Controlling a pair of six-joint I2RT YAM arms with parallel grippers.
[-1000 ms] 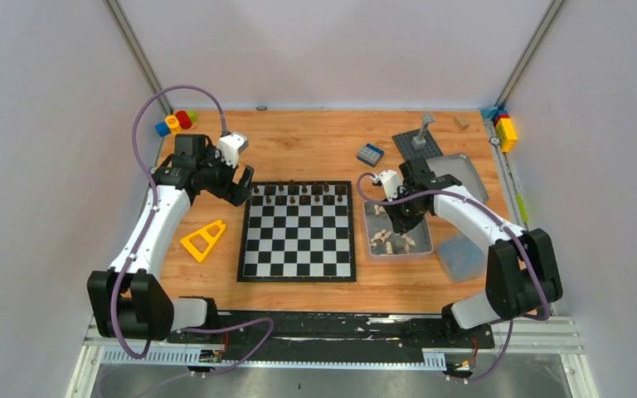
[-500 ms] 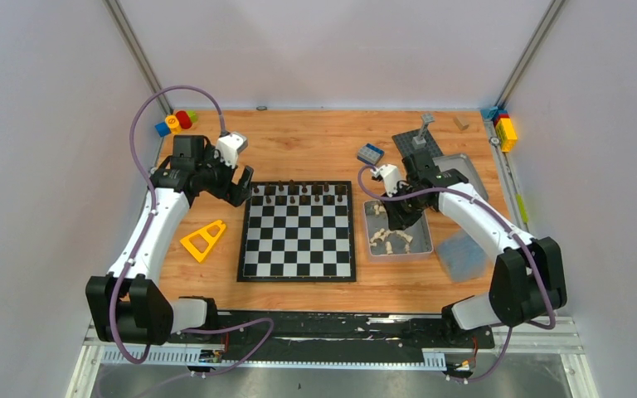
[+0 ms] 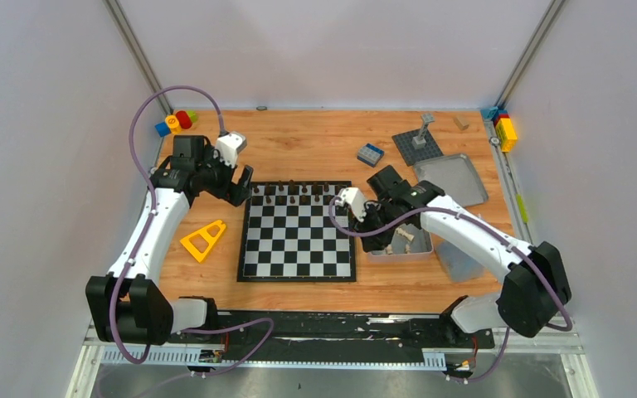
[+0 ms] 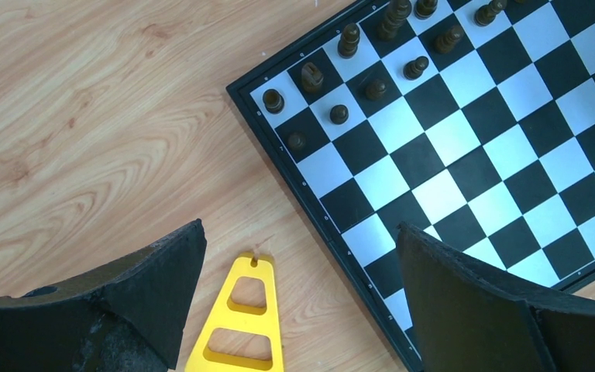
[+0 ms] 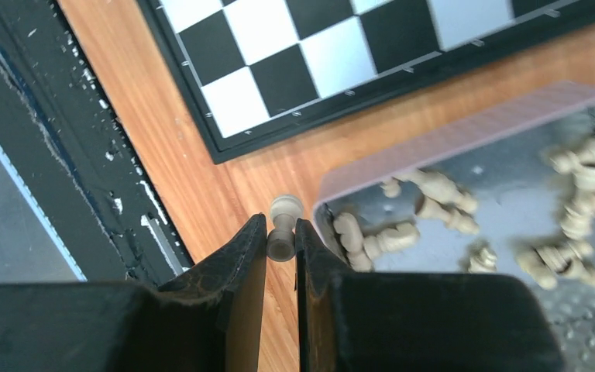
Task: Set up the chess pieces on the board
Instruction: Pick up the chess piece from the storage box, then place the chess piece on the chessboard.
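Note:
My right gripper holds the rook (image 5: 281,226). Next I need to carry it left in the top view over the board's empty white near corner square (image 5: 235,103) below, then lower and release it.
The black and white board (image 3: 298,232) lies mid-table, with several dark pieces (image 3: 299,193) along its far rows; they also show in the left wrist view (image 4: 349,40). My right gripper (image 5: 280,240) is shut on a cream chess piece (image 5: 281,226), held above the wood between the board's near right corner (image 5: 225,147) and the storage box (image 3: 400,242). Several cream pieces (image 5: 434,201) lie in the storage box. In the top view my right gripper (image 3: 371,222) hangs at the board's right edge. My left gripper (image 4: 294,310) is open and empty, above the board's far left corner (image 3: 245,186).
A yellow triangular piece (image 3: 204,240) lies left of the board. The storage box's lid (image 3: 452,178), a grey studded plate (image 3: 417,146) and a blue brick (image 3: 370,153) lie at the far right. Coloured bricks sit at the far left (image 3: 176,122) and far right (image 3: 504,129) corners.
My right gripper has risen out of the storage box with a cream chess piece and moved left toward the board. The left arm has stayed almost still.

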